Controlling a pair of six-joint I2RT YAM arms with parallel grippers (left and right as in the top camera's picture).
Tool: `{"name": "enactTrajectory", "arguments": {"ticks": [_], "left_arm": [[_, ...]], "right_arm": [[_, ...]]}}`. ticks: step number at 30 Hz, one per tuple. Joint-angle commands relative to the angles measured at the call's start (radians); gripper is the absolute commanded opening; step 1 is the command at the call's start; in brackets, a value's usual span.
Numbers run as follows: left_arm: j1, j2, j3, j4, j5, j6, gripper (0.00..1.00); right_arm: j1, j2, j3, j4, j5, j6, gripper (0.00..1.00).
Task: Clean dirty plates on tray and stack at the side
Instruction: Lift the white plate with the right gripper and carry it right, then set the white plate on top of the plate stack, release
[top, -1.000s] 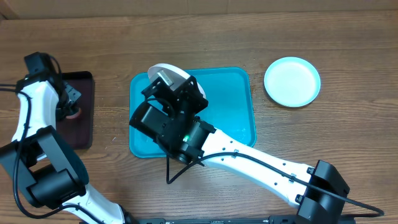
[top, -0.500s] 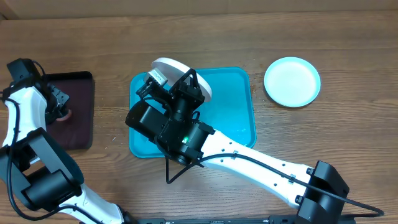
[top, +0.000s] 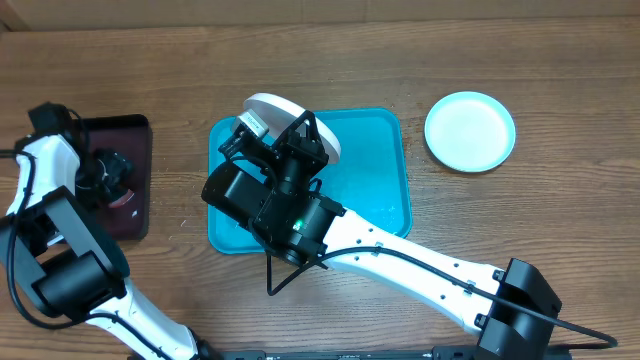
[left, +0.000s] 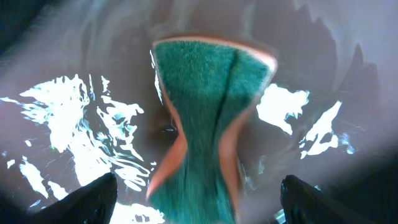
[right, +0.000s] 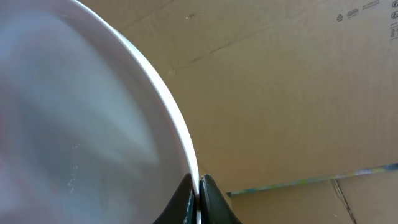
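Observation:
Next I need to swing my right gripper toward the light blue plate (top: 470, 131), to its right in the overhead view, levelling and lowering the tilted plate to stack it.
A white plate (top: 276, 105) is held tilted on edge above the teal tray's (top: 372, 170) back left part, with my right gripper (top: 264, 130) shut on its rim. In the right wrist view both fingertips (right: 186, 190) pinch that white rim (right: 177, 134). A light blue plate (top: 470, 131) lies flat on the table to the right of the tray. My left gripper (left: 198, 183) stands open over a green sponge (left: 208, 106) with an orange edge, which lies free on wet dark plastic, both fingers apart from it.
A small dark maroon tray (top: 128, 135) sits at the far left under my left gripper (top: 110, 168). Its wet surface (left: 93, 68) shines in the left wrist view. The right arm (top: 400, 260) crosses the table in front of the teal tray. Cardboard stands behind.
My left gripper has opened and let go of the sponge, now lying on the maroon tray. The right gripper tipped the white plate a little further up, then stayed still.

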Motion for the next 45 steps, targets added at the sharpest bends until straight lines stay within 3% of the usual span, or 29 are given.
{"name": "enactTrajectory", "arguments": {"ticks": [1,3,5,8,9,12,19,21,27,32,40,43,45], "left_arm": [[0.001,-0.120,0.124,-0.056,0.059,-0.026,0.86],[-0.001,-0.156,0.165,-0.093,0.124,-0.026,0.89],[-0.004,-0.188,0.183,-0.115,0.183,-0.026,1.00],[-0.007,-0.227,0.185,-0.147,0.225,-0.026,1.00],[-0.007,-0.234,0.185,-0.171,0.238,-0.026,1.00],[-0.008,-0.230,0.184,-0.212,0.277,-0.026,1.00],[-0.008,-0.227,0.183,-0.315,0.325,-0.026,1.00],[-0.008,-0.227,0.180,-0.348,0.325,-0.026,1.00],[-0.015,-0.227,0.180,-0.388,0.325,-0.026,1.00],[-0.049,-0.227,0.179,-0.389,0.325,-0.026,1.00],[-0.131,-0.227,0.179,-0.399,0.304,-0.025,1.00],[-0.158,-0.227,0.179,-0.399,0.280,-0.025,1.00],[-0.168,-0.227,0.179,-0.400,0.271,-0.026,1.00]], "right_arm": [[0.006,-0.023,0.022,0.006,0.003,0.021,0.04],[-0.004,-0.023,0.022,-0.014,-0.011,0.124,0.04],[-0.036,-0.023,0.020,-0.088,-0.154,0.270,0.04],[-0.134,-0.018,0.005,-0.166,-0.521,0.381,0.04],[-0.207,-0.016,0.002,-0.209,-0.651,0.498,0.04],[-0.354,-0.024,0.002,-0.283,-0.808,0.727,0.04],[-0.803,-0.027,0.002,-0.370,-1.498,0.769,0.04],[-0.942,-0.025,0.002,-0.420,-1.613,0.756,0.04],[-1.224,-0.023,-0.021,-0.511,-1.596,0.697,0.04],[-1.380,-0.023,-0.091,-0.432,-1.594,0.701,0.04],[-1.423,-0.019,-0.240,-0.220,-1.575,0.702,0.04],[-1.410,0.000,-0.270,-0.175,-1.574,0.703,0.12],[-1.403,0.010,-0.270,-0.176,-1.563,0.704,0.12]]}}
